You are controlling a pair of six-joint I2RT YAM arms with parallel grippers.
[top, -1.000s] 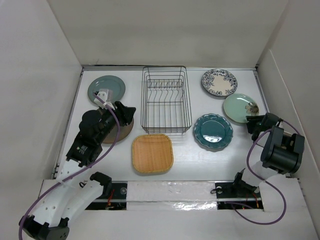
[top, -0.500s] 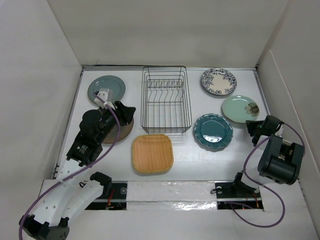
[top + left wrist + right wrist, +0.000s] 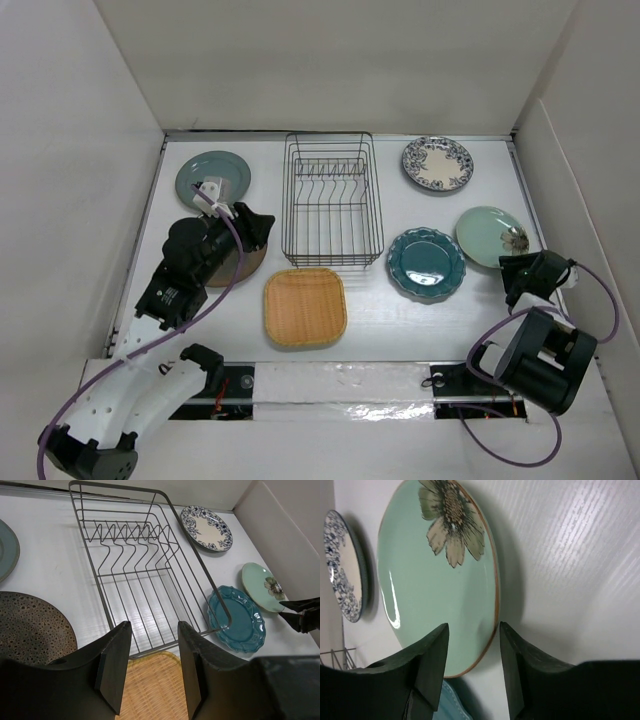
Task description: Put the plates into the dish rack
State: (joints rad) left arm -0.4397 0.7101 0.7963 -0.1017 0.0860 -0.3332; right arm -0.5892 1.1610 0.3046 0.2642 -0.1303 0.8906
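Observation:
The mint plate's near rim (image 3: 494, 265) (image 3: 482, 655) shows between the open fingers, so I should move my right gripper gently down and to the left in the top view onto it.
The dish rack (image 3: 333, 200) stands at the table's middle and holds no plates. My left gripper (image 3: 258, 225) is open and empty above the brown plate (image 3: 243, 264), facing the rack (image 3: 150, 570). The grey-teal plate (image 3: 213, 175) lies at back left. The orange-tan square plate (image 3: 305, 306) lies in front of the rack. The dark teal scalloped plate (image 3: 426, 262) and the floral plate (image 3: 437, 163) lie right of the rack. My right gripper (image 3: 510, 268) is open. Its jaws (image 3: 474, 630) straddle the near rim of the pale mint plate (image 3: 435, 580), which looks tilted.
White walls enclose the table on the left, back and right; the mint plate (image 3: 493, 236) lies close to the right wall. In the left wrist view the orange plate (image 3: 150, 690) shows between my fingers (image 3: 112, 670). The dark teal plate (image 3: 447, 705) nearly touches the mint one.
My right gripper has drawn back toward the near right, and the pale mint plate has shifted the same way with it. The left arm has barely moved.

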